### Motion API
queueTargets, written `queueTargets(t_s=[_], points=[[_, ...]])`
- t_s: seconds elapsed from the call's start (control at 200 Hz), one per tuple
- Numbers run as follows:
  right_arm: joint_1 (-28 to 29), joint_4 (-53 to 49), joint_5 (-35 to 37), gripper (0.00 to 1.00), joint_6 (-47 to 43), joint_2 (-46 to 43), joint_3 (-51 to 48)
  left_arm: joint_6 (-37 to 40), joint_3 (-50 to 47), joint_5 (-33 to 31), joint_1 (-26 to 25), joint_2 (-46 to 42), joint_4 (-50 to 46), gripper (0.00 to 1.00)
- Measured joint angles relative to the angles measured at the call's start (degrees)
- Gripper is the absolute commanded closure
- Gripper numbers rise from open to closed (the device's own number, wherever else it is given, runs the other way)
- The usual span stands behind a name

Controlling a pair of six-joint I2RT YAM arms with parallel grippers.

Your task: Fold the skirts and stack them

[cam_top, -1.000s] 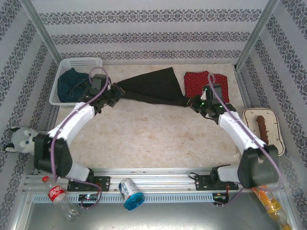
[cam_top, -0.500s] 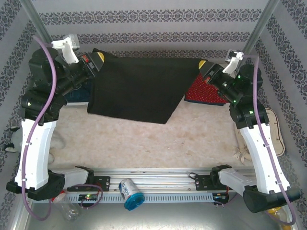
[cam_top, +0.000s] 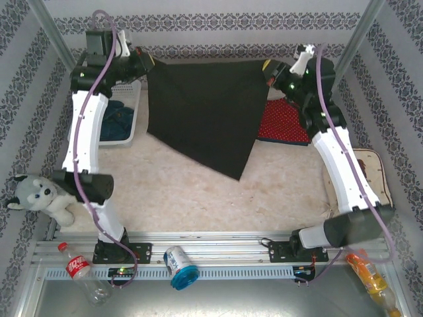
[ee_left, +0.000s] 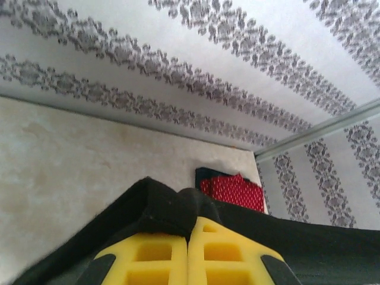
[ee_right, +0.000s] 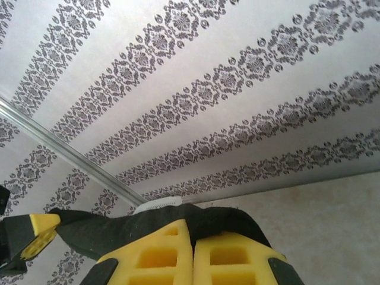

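The robot's right gripper should next move down and back to the bare table by the near bar [cam_top: 250,197] and release the skirt's corner, since the clear table leaves the cloth room.
A plain black skirt [cam_top: 205,112] hangs spread in the air at the back of the table, its lower corner pointing toward the table's middle. My left gripper [cam_top: 147,63] is shut on its upper left corner and my right gripper [cam_top: 269,69] on its upper right corner. In the left wrist view the yellow fingers of the left gripper [ee_left: 189,222] pinch a fold of the black skirt [ee_left: 160,205], with the red polka-dot skirt [ee_left: 234,191] lying beyond. The right gripper [ee_right: 191,228] clamps black skirt cloth [ee_right: 219,215] the same way. The red skirt [cam_top: 285,123] lies folded at the back right. Dark blue denim [cam_top: 119,117] sits in the basket.
A white mesh basket [cam_top: 130,137] stands at the back left. A toy husky [cam_top: 36,195] sits off the table's left edge, a pale cushion [cam_top: 370,165] at the right. A plastic bottle [cam_top: 79,271], a can [cam_top: 178,267] and an orange bottle [cam_top: 370,277] lie beyond the near rail.
Both arms have lifted the black skirt off the table and carried it up and back. It now hangs more upright and opened out into a broad sheet between the grippers.
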Motion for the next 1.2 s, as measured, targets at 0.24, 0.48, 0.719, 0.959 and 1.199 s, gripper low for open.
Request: queueTargets(t_s=[0.24, 0.48, 0.719, 0.959, 1.199], points=[[0.31, 1.77, -1.27, 1.00, -2.64, 2.38, 3.58, 1.64, 9.16, 1.64, 0.72, 2.75, -3.74, 1.00], [2.01, 8.07, -3.43, 1.00, -4.02, -4.63, -20.87, 2.19, -36.50, -0.50, 0.74, -17.33, 4.63, 1.00], [9.03, 6.16, -2.71, 1.00, -4.02, -10.67, -54.05, -7.69, -90.07, -1.44, -0.07, -32.26, 18.88, 1.00], [13.90, 2.84, -2.12, 1.00, -1.81, -15.21, -68.15, -18.21, -113.26, -0.50, -5.11, -42.16, 22.82, 1.00], [15.67, 1.33, -0.92, 0.89, -0.74, -16.20, -70.25, -24.22, -119.47, -0.68, -5.22, -55.78, 22.62, 0.78]])
